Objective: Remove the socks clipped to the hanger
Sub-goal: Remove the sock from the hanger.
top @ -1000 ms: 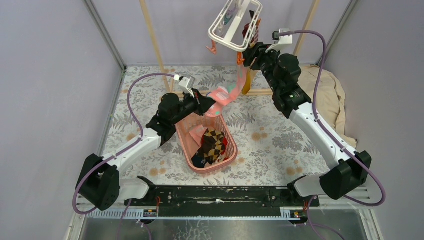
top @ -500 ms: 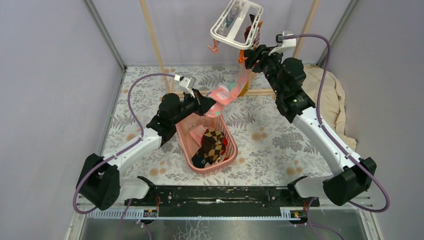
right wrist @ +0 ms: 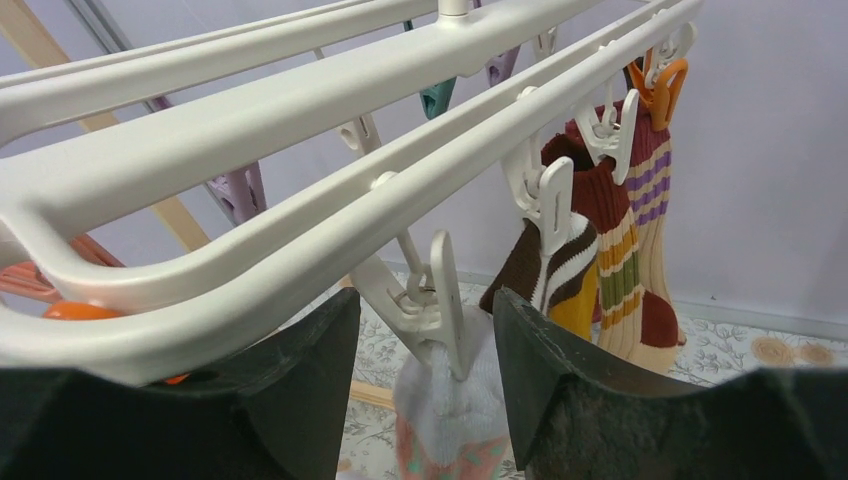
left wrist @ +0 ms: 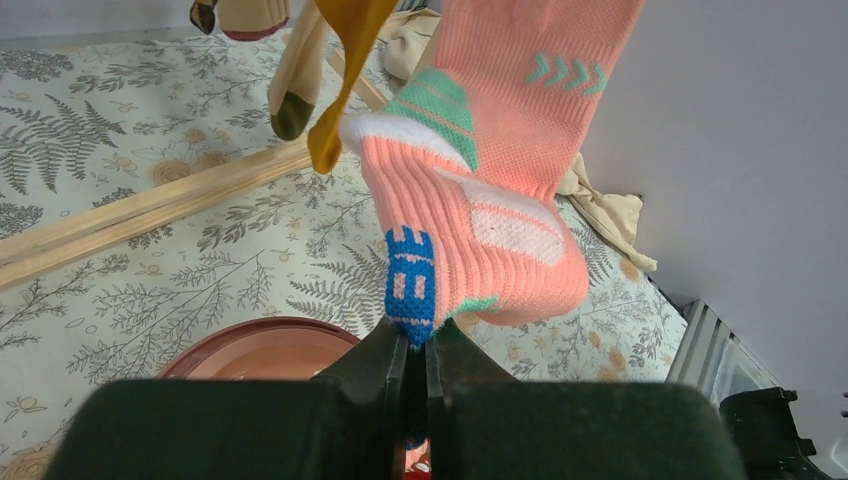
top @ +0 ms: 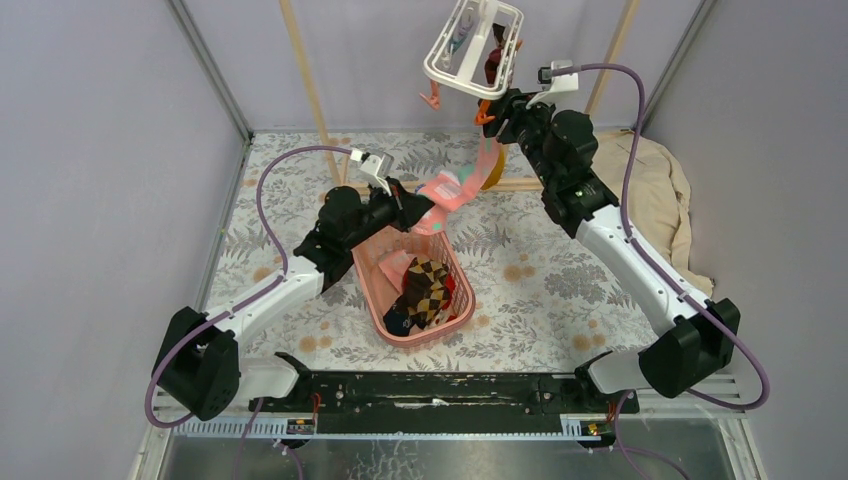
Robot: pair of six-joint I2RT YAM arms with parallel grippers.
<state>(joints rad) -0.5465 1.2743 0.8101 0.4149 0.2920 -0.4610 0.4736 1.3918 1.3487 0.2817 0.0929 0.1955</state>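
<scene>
Several socks are already in the pink basket. My left gripper will bring the pink-teal sock away from the hanger (top: 462,70) and down into the pink basket to release it there.
The white hanger (top: 462,70) hangs tilted at the top, also filling the right wrist view (right wrist: 300,130). A pink-teal sock (top: 462,188) stretches from a white clip (right wrist: 440,300) down to my left gripper (top: 410,212), which is shut on its blue-patched cuff (left wrist: 410,285). My right gripper (right wrist: 425,390) is open, its fingers either side of that clip and the sock's white toe (right wrist: 445,390). A brown striped sock (right wrist: 600,240) and a mustard sock (left wrist: 345,60) hang clipped beside it. Several socks, one argyle (top: 425,285), lie in the pink basket (top: 455,270).
A wooden rack's base bar (top: 520,184) lies across the floral table behind the basket. A beige cloth (top: 655,190) is heaped at the right wall. Grey walls close in on both sides.
My right arm has barely moved and stayed at the hanger's clip; the hanger hangs about as before. My left gripper has held still on the pink sock.
</scene>
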